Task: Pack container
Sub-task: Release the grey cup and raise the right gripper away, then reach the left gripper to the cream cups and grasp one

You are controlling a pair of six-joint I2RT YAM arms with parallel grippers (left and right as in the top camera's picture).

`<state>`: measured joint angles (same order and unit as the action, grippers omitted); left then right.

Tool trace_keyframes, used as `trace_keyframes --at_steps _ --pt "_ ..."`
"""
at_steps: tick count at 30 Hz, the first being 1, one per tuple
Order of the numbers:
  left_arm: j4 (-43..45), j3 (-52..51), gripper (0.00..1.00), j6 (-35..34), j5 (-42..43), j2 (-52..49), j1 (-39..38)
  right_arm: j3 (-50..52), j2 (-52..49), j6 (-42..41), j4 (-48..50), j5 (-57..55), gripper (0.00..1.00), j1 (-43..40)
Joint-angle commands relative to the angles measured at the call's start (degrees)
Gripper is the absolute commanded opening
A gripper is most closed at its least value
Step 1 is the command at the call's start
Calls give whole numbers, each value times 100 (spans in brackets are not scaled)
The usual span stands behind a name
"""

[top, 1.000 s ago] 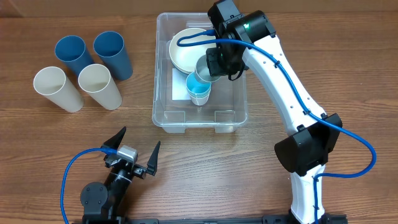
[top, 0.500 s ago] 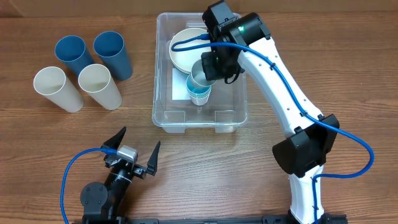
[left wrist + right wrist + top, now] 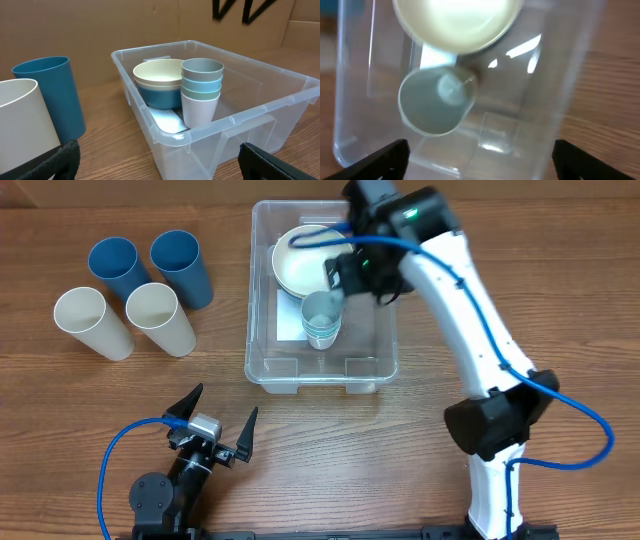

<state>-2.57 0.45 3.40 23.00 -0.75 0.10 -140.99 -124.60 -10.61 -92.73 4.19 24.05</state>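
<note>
I need to lift my left gripper outward next, tip it down and lower it over the nearer cream cup's container-side (image 3: 175, 303) (image 3: 40, 107), because that cup is further outward than the gripper.
The clear container (image 3: 262, 370) stands on the table's far middle. Inside it are stacked bowls (image 3: 303, 262) with a cream one on top, and a stack of cups (image 3: 321, 316) with a grey-green cup uppermost. My right gripper (image 3: 347, 280) hovers over the container just beyond the cup stack. The right wrist view shows it open (image 3: 480, 161), nothing between its fingers, with the cup stack (image 3: 437, 100) and cream bowl (image 3: 457, 20) below. My left gripper (image 3: 222, 408) is open near the front edge, facing the container (image 3: 260, 90), bowls (image 3: 159, 80) and cups (image 3: 201, 90).
Two blue cups (image 3: 115, 265) (image 3: 181, 265) and two cream cups (image 3: 90, 320) (image 3: 158, 316) stand upright at the far left of the table. The left wrist view shows a blue cup (image 3: 47, 95) and a cream cup (image 3: 20, 125) close on its left.
My right gripper has opened and let go of the grey-green cup, which now sits on top of the cup stack. The right arm has shifted slightly away. The left arm has not moved.
</note>
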Motion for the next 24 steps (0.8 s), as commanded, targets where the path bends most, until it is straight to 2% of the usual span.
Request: trace_keyframes --at_steps 1,7,12,13,16,18,20,22,24 --pt "2 -17 100 -17 83 44 42 -789 138 -173 -210 -66 100 -898" --pt "2 -17 100 -17 85 44 42 -855 136 -699 -411 -9 100 -2997" --pt "26 -17 100 136 -70 44 42 -855 136 -811 -398 396 100 -3895" --pt "149 -17 100 57 26 44 42 -855 136 -811 -380 396 100 -3965" --pt "566 63 100 -208 1174 44 35 -855 136 -811 -382 382 100 -4065" --pt "348 695 100 -533 1102 9 37 -855 136 -811 -382 382 100 -4063" --pt "-535 1781 100 -393 704 -382 37 -855 136 -811 -382 382 100 -4063" --pt "-1340 3058 100 -186 435 -1220 37 -855 136 -811 -382 382 100 -4063" --pt "-2544 4763 100 -162 155 -2675 37 -855 136 -811 -382 382 100 -4063"
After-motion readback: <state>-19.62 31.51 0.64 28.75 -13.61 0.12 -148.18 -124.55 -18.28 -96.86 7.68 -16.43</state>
